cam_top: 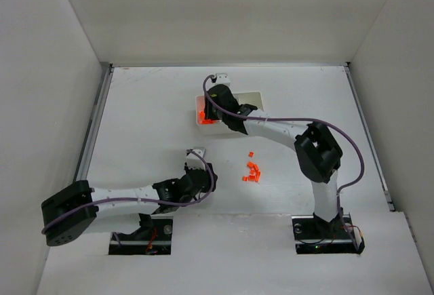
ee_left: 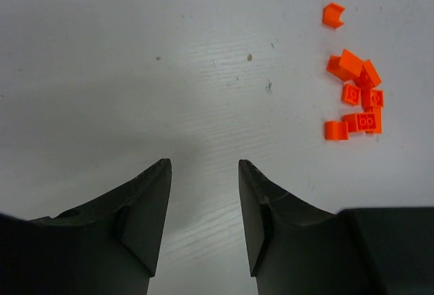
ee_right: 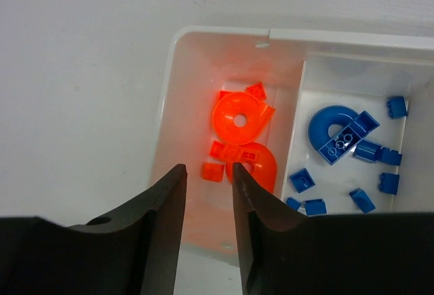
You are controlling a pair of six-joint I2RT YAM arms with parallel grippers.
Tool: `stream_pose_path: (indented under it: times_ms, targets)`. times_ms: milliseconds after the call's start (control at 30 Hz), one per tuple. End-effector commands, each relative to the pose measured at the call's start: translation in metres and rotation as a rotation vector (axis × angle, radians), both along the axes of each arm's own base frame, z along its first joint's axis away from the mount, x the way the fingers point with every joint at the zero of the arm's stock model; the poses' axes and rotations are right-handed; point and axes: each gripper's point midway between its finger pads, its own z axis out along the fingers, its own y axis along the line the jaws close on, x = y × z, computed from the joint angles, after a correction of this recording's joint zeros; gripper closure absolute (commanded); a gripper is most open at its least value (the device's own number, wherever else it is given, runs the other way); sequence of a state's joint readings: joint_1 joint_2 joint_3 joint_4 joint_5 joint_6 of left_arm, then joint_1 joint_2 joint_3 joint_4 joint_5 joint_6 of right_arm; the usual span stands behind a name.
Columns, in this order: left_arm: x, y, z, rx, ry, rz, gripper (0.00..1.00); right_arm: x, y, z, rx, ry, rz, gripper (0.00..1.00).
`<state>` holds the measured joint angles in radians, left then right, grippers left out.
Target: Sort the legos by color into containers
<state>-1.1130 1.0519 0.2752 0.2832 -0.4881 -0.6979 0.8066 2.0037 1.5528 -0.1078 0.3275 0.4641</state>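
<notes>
Next I will move my left gripper toward the right in the top view, then down onto the small orange lego at the near edge of the orange legos, since it lies closest.
The white tray (ee_right: 224, 32) shows two compartments in the right wrist view. The left one holds orange legos (ee_right: 241, 122), two of them large and rounded. The one beside it holds blue legos (ee_right: 339, 135). My right gripper (ee_right: 207, 169) is open and empty, hovering over the orange compartment. In the top view it (cam_top: 211, 105) covers most of the tray (cam_top: 252, 97). Several loose orange legos (ee_left: 356, 98) lie on the table, also seen from above (cam_top: 252, 171). My left gripper (ee_left: 203, 166) is open and empty over bare table, left of them. No yellow-green legos show.
One orange lego (ee_left: 332, 15) lies apart, beyond the loose group. White walls enclose the table on the left, back and right. The third tray compartment is hidden under the right arm (cam_top: 285, 132).
</notes>
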Motion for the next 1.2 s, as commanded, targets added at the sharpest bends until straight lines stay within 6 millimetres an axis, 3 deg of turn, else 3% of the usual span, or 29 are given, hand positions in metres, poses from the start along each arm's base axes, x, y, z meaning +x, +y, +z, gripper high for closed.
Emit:
stream_pose_path:
  times_ms: [0,167,333,467,667,867,1167]
  targets:
    - [0.002,-0.028,0.021,-0.074,-0.056,-0.02,0.59,0.013,0.011,0.061,0.112,-0.099,0.012,0.59]
    - [-0.008,-0.054,0.018,-0.04,-0.067,-0.088,0.58,0.002,-0.01,0.075,0.128,-0.125,-0.011,0.58]
    - [-0.024,-0.091,0.017,0.006,-0.081,-0.196,0.58,-0.029,-0.06,0.077,0.136,-0.16,-0.08,0.59]
    - [-0.03,-0.11,0.012,0.049,-0.075,-0.229,0.59,-0.059,-0.096,0.063,0.147,-0.144,-0.106,0.59]
    - [-0.027,-0.123,-0.005,0.119,-0.04,-0.216,0.6,-0.093,-0.138,0.043,0.16,-0.129,-0.16,0.59]
    - [-0.022,-0.135,-0.022,0.159,-0.009,-0.206,0.6,-0.122,-0.166,0.035,0.204,-0.124,-0.182,0.58]
    - [-0.008,-0.116,-0.044,0.252,0.023,-0.12,0.66,-0.15,-0.188,0.019,0.252,-0.104,-0.212,0.59]
